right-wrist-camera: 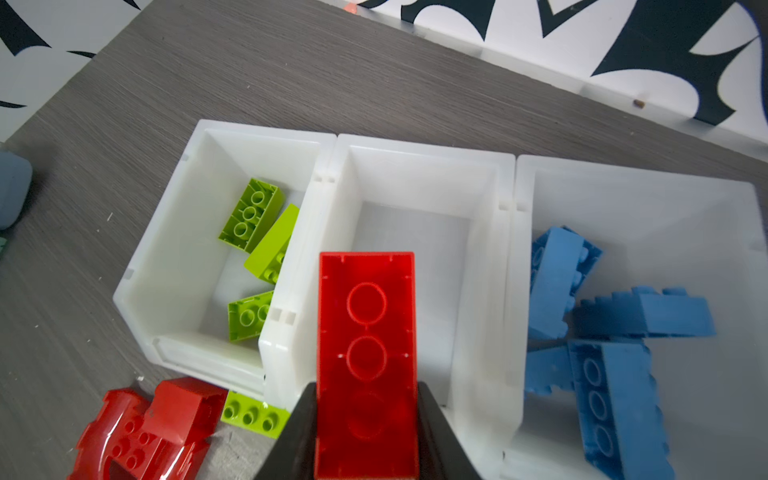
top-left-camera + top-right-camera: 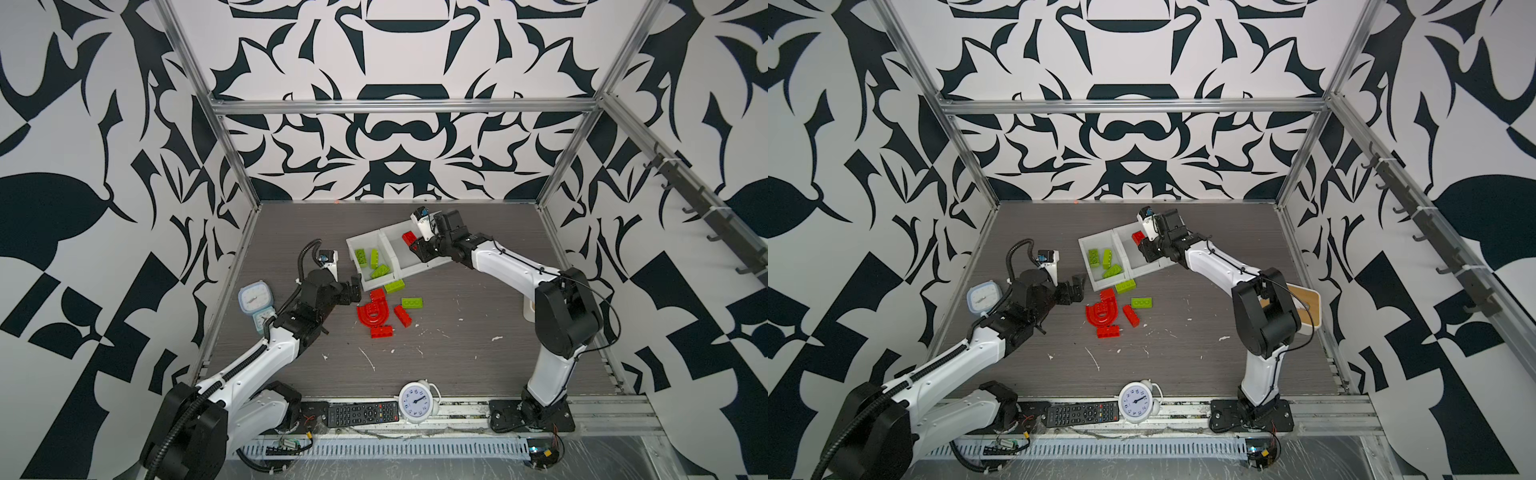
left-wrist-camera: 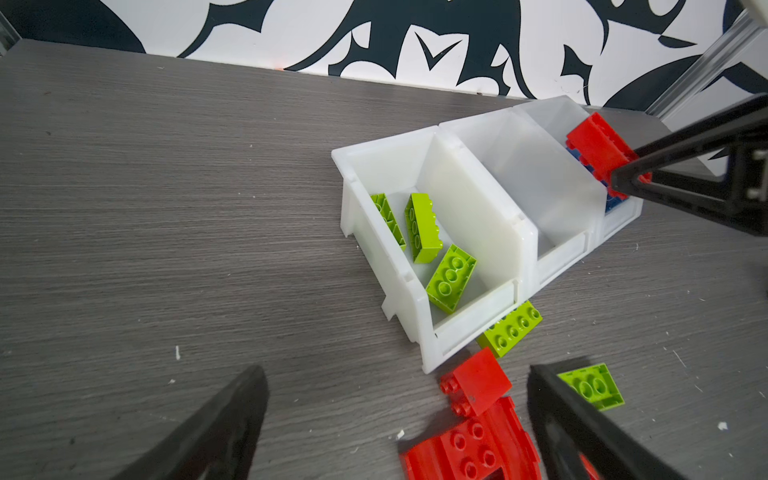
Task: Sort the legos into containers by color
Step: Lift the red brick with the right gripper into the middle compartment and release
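Note:
My right gripper moves down toward the empty middle bin [image 1: 436, 296] next and releases the red lego [image 1: 368, 332] into it. The bin's open bottom lies below the gripper.
My right gripper [image 1: 368, 415] is shut on a red lego [image 1: 368, 332], holding it above the empty middle bin of the three joined white containers [image 1: 415, 166]. In both top views the held brick [image 2: 408, 237] [image 2: 1138, 237] hangs over the bins. The left bin holds three green legos [image 3: 419, 228]; the right bin holds several blue ones [image 1: 615, 374]. My left gripper [image 3: 397, 374] is open and empty, just left of the red arch [image 2: 372, 316]. Near the arch on the table lie three red bricks [image 2: 402, 316] and two green bricks [image 2: 412, 302].
A blue square clock [image 2: 254, 300] sits by the left arm. At the front edge are a white round clock [image 2: 417, 401] and a black remote [image 2: 362, 412]. A white box with a wooden lid [image 2: 1304, 307] stands behind the right arm.

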Robot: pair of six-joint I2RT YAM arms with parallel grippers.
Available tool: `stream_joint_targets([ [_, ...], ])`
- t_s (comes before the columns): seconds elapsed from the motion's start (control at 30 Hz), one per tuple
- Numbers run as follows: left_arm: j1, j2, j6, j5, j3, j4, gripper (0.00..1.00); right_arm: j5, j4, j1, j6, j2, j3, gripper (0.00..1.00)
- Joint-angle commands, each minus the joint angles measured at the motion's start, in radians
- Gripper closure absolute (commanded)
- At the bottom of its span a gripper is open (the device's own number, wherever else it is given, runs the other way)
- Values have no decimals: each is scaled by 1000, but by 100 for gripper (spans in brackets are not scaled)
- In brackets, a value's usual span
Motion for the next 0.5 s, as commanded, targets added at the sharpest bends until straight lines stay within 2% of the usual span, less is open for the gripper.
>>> stream_joint_targets([
  [0.0,5,-11,3,-23,-7,10,0,-34,-14,1,-12,22,56,78],
  [0.3,5,-28,9,-32,-16,16,0,-40,13,-2,10,83,84,73],
  [0.4,5,-23,9,-32,-15,16,0,-37,18,0,14,89,88,69],
  [0.47,5,-23,9,-29,-14,14,0,-37,20,-1,14,91,91,63],
])
